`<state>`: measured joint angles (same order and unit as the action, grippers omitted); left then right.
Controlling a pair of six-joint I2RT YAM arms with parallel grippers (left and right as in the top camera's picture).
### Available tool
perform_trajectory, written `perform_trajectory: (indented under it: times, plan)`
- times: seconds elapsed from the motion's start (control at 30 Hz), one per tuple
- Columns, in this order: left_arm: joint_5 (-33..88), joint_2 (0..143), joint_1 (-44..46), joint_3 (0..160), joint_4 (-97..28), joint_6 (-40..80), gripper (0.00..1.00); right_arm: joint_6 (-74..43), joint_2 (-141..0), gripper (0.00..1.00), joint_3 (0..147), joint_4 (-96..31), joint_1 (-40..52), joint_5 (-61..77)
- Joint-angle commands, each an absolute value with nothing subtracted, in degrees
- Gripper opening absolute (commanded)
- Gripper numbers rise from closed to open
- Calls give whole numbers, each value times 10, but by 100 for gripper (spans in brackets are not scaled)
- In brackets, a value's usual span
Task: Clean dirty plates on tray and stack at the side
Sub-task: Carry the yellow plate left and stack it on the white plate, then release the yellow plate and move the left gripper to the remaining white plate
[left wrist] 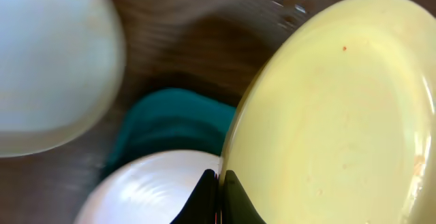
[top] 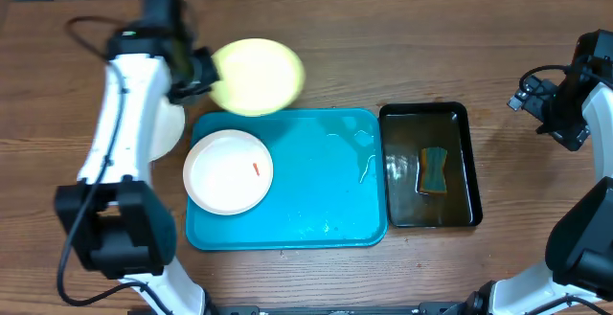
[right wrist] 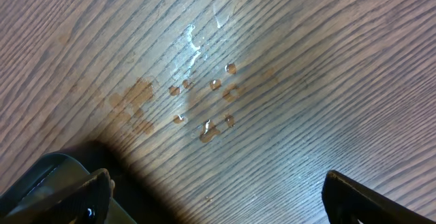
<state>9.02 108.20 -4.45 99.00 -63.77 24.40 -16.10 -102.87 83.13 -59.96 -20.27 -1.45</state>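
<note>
Next, my left gripper needs to swing leftward in the overhead view, over the white plate [top: 169, 127] that starts the stack beside the tray, lower the yellow plate [top: 257, 76] and release.
My left gripper [top: 198, 72] is shut on the rim of the pale yellow plate [top: 257, 76], holding it tilted above the table just past the tray's far left corner. In the left wrist view the yellow plate [left wrist: 327, 115] fills the right side, its rim pinched between the dark fingers [left wrist: 204, 195]. A white plate [top: 228, 171] with a small orange smear lies on the left part of the turquoise tray [top: 316, 191]. Another white plate [top: 172, 129] rests on the table left of the tray, partly hidden by the arm. My right gripper [right wrist: 218, 200] stands open over bare wood, far right.
A black tray [top: 460, 114] of brownish liquid holds a sponge [top: 434, 169] right of the turquoise tray. Water film and drops lie on the turquoise tray's right half. Drops and brown stains [right wrist: 204, 101] mark the wood under the right gripper.
</note>
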Motion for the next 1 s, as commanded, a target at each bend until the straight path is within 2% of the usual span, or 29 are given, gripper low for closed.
perform_trajectory:
  times: [0.0, 0.3, 0.53, 0.97]
  plan:
    - [114, 1085, -140, 994, -655, 253, 4, -163, -1026, 100, 840, -597, -203, -12]
    - [83, 1085, -287, 955, -646, 253, 4, -163, -1026, 100, 840, -597, -203, -12]
    - [4, 1085, -304, 918, -609, 257, 4, -163, -1026, 100, 840, -597, -203, -12]
    - [-23, 1085, -304, 916, -597, 260, 4, -163, -1026, 100, 840, -597, -203, -12]
